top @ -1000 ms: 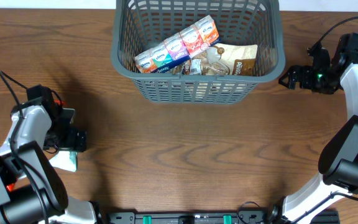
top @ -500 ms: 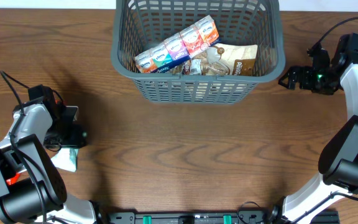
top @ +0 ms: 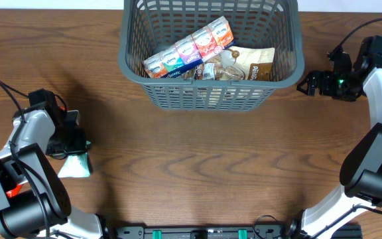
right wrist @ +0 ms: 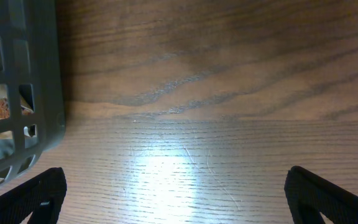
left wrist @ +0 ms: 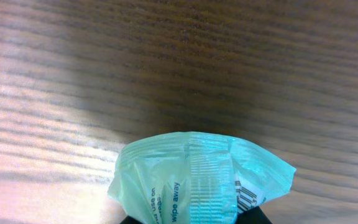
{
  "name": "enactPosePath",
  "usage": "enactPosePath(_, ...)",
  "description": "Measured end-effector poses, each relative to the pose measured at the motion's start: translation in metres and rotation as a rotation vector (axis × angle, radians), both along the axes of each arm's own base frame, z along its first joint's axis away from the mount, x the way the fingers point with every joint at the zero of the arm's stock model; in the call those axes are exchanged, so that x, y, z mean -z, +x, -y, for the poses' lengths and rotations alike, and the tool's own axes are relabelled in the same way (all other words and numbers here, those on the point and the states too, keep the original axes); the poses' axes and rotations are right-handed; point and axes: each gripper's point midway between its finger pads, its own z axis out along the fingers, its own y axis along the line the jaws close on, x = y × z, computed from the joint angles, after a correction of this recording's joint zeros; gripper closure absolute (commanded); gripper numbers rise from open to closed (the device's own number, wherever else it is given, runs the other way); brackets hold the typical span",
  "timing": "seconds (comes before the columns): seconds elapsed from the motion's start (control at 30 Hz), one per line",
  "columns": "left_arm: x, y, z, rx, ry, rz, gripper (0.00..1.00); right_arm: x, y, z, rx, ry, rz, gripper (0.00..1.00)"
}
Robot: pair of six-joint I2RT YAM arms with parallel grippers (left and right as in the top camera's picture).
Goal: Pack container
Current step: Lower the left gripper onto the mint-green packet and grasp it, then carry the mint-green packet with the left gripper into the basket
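Observation:
Next I need to take my left gripper up, outward and to the right in the overhead view to clear the container's side, lowering over the tissue packs to release.
The container point(top: 207, 78), a large grey-blue lattice basket, stands at the table's far middle and holds a row of small tissue packs point(top: 190, 48) and a tan snack bag point(top: 251, 64). At the left edge of the table my left gripper point(top: 71, 147) is shut on a mint-green wipes packet point(top: 75, 164). In the left wrist view the packet point(left wrist: 197, 177) bunches up out of the jaws just above the wood. My right gripper point(top: 304, 85) stands open beside the container's right wall point(right wrist: 17, 81), with only bare table between its fingers point(right wrist: 328, 196).
The brown wooden table point(top: 204, 159) stretches between the container and the front edge. A black rail point(top: 197, 232) runs along the near edge. Both arm bases sit at the front corners.
My left gripper went from open to shut on the wipes packet, which now bunches and sits slightly further right. The right arm has not moved.

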Motion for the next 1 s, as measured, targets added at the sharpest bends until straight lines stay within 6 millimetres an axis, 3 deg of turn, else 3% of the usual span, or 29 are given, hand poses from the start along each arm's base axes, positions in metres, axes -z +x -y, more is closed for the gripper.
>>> enactPosePath(0.13, -0.021, 0.012, 0.004, -0.031, -0.006, -0.003, 0.94, 0.000, 0.000, 0.000, 0.000, 0.000, 0.001, 0.01)
enactPosePath(0.3, -0.068, 0.051, 0.018, 0.014, -0.002, 0.082, 0.94, 0.000, 0.000, 0.000, 0.000, -0.001, 0.001, 0.01)
enactPosePath(0.37, -0.092, 0.071, 0.026, 0.044, 0.008, 0.149, 0.94, 0.000, 0.000, 0.000, 0.000, 0.000, 0.000, 0.01)
enactPosePath(0.53, -0.179, 0.126, 0.052, 0.133, 0.041, 0.417, 0.94, 0.000, 0.000, 0.000, 0.000, 0.000, 0.000, 0.01)
enactPosePath(0.7, -0.289, 0.160, 0.099, 0.260, 0.062, 0.718, 0.94, 0.000, -0.001, 0.000, 0.000, 0.001, -0.004, 0.01)
enactPosePath(0.8, -0.339, 0.167, 0.136, 0.384, 0.066, 0.862, 0.94, 0.000, -0.001, 0.000, 0.000, 0.001, -0.004, 0.01)
enactPosePath(0.9, -0.372, 0.165, 0.177, 0.538, 0.075, 0.965, 0.94, 0.000, -0.001, 0.000, 0.000, 0.002, -0.005, 0.01)
enactPosePath(1.0, -0.385, 0.160, 0.216, 0.704, 0.105, 1.017, 0.94, 0.001, -0.003, -0.001, 0.000, 0.004, -0.011, 0.01)
